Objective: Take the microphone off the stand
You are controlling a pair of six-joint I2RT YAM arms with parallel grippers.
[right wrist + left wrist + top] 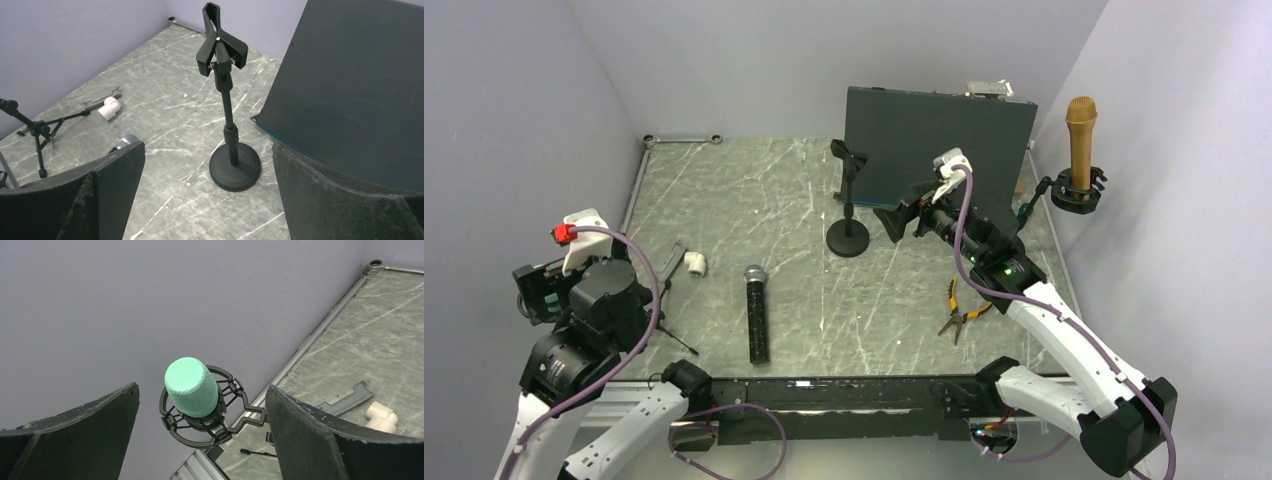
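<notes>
The mint-green microphone's head (pixel 191 387) is clear above the black shock mount (pixel 202 427), so my left gripper needs to turn and go down toward the wall next, around that head, and close.
A mint-green microphone (pixel 191 386) stands upright in a black shock mount (pixel 202 427) on an arm by the left wall. My left gripper (pixel 202 390) is open, one finger to each side of it and short of it, touching nothing. A gold microphone (pixel 1081 135) sits in another shock mount (pixel 1078 193) at the right wall. A black handheld microphone (pixel 756 315) lies flat on the table. A black desk stand (pixel 848 205) has an empty clip (pixel 220 47). My right gripper (pixel 894 222) is open and empty, facing that stand (pixel 232 150).
A dark panel (pixel 939 145) stands upright at the back right. Yellow-handled pliers (pixel 959 310) lie near the right arm. A white pipe fitting (pixel 695 262), a grey bracket (pixel 672 262) and a small black tripod (pixel 37 132) lie on the left.
</notes>
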